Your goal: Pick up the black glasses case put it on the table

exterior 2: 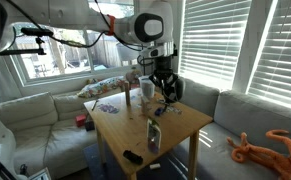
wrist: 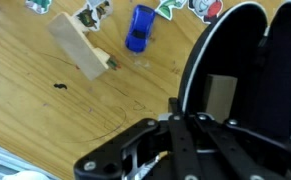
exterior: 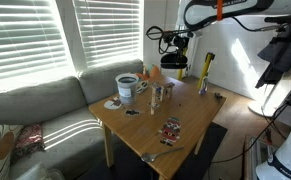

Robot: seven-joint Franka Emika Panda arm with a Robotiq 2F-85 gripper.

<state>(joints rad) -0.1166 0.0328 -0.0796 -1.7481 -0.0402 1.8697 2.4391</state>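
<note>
I will lower the black glasses case [exterior 2: 169,90] with my gripper toward the tabletop [exterior 2: 181,114] beside the blue toy car and let it go, because the case is still hanging clear above the wood.
My gripper [exterior: 175,50] hangs over the far end of the light wood table [exterior: 190,118] and is shut on the black glasses case [exterior: 173,62], held clear above the tabletop. In an exterior view the gripper [exterior 2: 163,74] holds the case [exterior 2: 169,90] over the table [exterior 2: 175,128]. In the wrist view the open black case [wrist: 235,60], with a wooden block inside, fills the right side, its shell clamped at the fingers [wrist: 190,112], with the wooden tabletop [wrist: 45,110] below.
On the table stand a white-and-blue cup [exterior: 127,88] and a small patterned packet [exterior: 170,128]. The wrist view shows a wooden block [wrist: 80,45] and a blue toy car [wrist: 138,28]. A grey sofa [exterior: 35,110] stands beside the table.
</note>
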